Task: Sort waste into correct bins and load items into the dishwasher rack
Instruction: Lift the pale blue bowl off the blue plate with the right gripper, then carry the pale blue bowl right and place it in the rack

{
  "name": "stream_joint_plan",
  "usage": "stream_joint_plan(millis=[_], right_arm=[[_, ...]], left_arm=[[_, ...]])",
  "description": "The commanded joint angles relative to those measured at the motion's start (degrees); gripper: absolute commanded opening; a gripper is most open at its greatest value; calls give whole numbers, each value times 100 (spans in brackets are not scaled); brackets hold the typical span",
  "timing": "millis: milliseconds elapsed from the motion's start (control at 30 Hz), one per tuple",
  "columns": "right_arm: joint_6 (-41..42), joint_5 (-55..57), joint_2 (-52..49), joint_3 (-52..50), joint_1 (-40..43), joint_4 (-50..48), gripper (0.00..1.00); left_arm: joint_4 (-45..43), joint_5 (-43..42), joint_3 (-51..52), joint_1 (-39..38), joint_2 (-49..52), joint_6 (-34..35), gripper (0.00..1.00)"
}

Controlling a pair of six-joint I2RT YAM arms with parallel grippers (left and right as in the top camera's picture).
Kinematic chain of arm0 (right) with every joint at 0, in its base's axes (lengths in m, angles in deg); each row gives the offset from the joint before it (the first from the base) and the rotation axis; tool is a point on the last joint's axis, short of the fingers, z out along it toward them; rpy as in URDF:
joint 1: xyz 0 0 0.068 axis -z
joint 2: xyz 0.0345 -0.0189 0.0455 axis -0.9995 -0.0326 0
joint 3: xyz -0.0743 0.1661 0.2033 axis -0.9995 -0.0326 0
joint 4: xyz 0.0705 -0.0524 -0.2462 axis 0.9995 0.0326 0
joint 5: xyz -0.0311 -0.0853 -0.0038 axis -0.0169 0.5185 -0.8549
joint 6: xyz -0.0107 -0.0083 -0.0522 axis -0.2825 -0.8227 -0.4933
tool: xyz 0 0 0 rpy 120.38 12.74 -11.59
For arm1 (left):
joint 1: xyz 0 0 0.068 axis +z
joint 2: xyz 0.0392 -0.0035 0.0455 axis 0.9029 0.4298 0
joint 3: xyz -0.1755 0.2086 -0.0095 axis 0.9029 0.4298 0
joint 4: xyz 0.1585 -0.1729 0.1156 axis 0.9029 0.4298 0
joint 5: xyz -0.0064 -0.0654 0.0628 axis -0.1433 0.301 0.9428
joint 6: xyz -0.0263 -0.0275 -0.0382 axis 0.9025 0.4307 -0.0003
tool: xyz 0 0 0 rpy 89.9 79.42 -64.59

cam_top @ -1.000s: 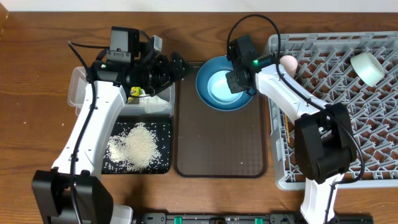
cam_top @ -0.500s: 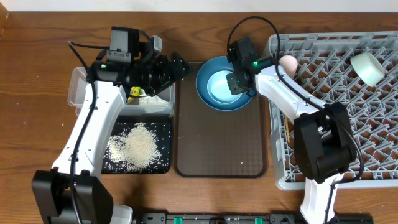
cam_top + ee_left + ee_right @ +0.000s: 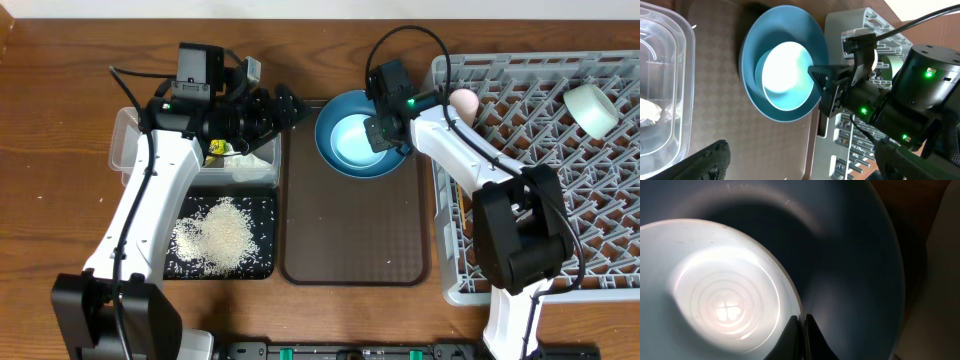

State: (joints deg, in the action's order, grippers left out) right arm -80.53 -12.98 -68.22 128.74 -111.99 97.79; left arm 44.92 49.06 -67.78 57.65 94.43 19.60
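Note:
The right gripper lifts next, tilts over the free slots by the mint-green bowl and releases, as the slots lie to its right in the overhead view.
A light-blue bowl [image 3: 350, 138] sits inside the dark-blue plate [image 3: 330, 152] at the top of the brown serving tray. My right gripper [image 3: 381, 131] is shut on the bowl's right rim. In the right wrist view its fingertips [image 3: 801, 321] pinch the thin wall of the bowl [image 3: 725, 295], with the plate [image 3: 855, 265] beyond. My left gripper [image 3: 286, 105] hangs open and holds nothing, between the clear tub [image 3: 124, 150] and the plate. The pink cup [image 3: 463, 100] and the mint-green bowl [image 3: 592, 108] lie in the grey rack [image 3: 540, 210].
White rice is spread on the black tray [image 3: 258, 262]. In the clear tub are a yellow-green wrapper [image 3: 216, 148] and a white napkin [image 3: 255, 166]. The brown serving tray [image 3: 355, 235] lies between the bins and the rack.
My right gripper's jaws have closed onto the light-blue bowl's rim. Neither arm has shifted otherwise, and the left gripper stays open.

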Motion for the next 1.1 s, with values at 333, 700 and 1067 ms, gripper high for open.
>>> stream_joint_plan(millis=[333,700,1067], right_arm=[[-1158,1519,1021,254,-4,-328,1],[-4072,4472,1829,254,481,-1248,1],[-5222,5108,1808,227,1746,-1740,1]], left_arm=[[2,48,-39,9,-63,2,94],[0,48,-39,9,-63,2,94],[0,48,-39,9,-63,2,94]])
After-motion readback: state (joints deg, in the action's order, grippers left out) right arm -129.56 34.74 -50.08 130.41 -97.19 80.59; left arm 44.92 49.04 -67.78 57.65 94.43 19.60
